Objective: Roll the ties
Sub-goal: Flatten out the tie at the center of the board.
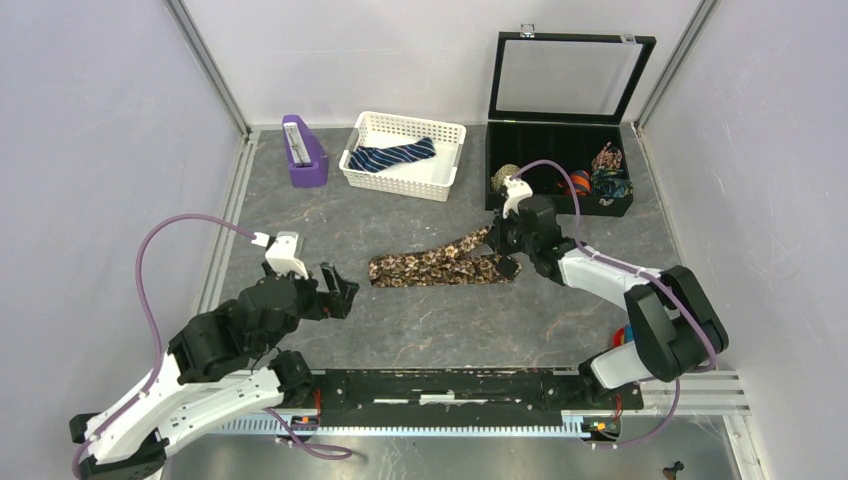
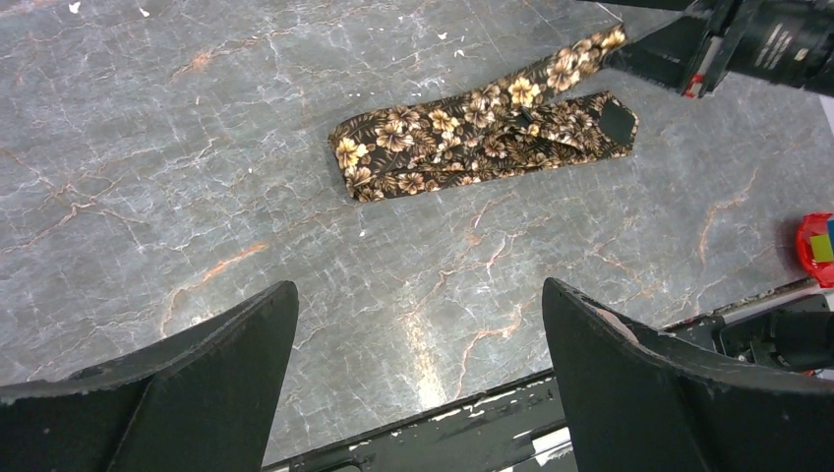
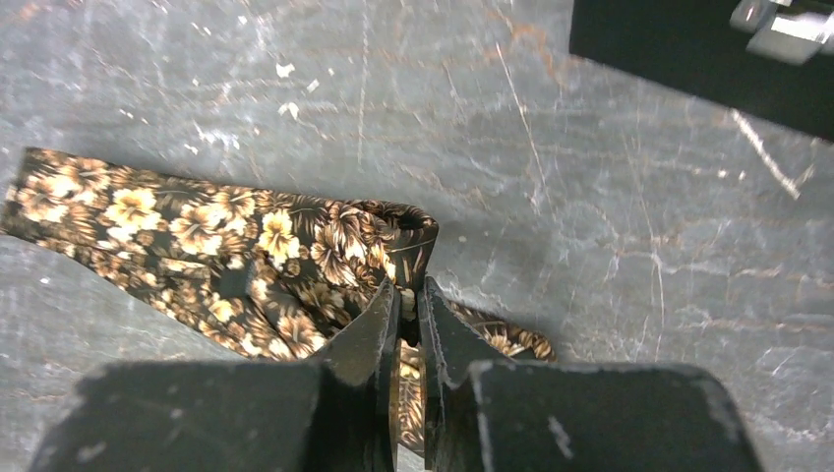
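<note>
The right gripper carries the tie's curled end to the left in the top view next, past the tie's fold over bare table (image 1: 308, 258). The reason is that the tie still lies doubled.
The brown-and-tan print tie (image 1: 440, 265) lies folded double on the grey table, its fold at the left. It also shows in the left wrist view (image 2: 472, 138) and the right wrist view (image 3: 216, 256). My right gripper (image 1: 505, 243) is shut on the tie's right end, with fabric pinched between its jaws (image 3: 408, 295). My left gripper (image 1: 340, 290) is open and empty, hovering left of the tie's folded end (image 2: 418, 305). The navy striped tie (image 1: 392, 156) lies in the white lattice basket (image 1: 440, 182) at the back.
A purple metronome (image 1: 303, 152) stands at the back left. A black compartment box (image 1: 560, 165) with its lid up stands at the back right, holding rolled ties (image 1: 606, 172). A red object (image 2: 814, 246) lies near the right arm's base. A black rail (image 1: 450, 388) runs along the near edge.
</note>
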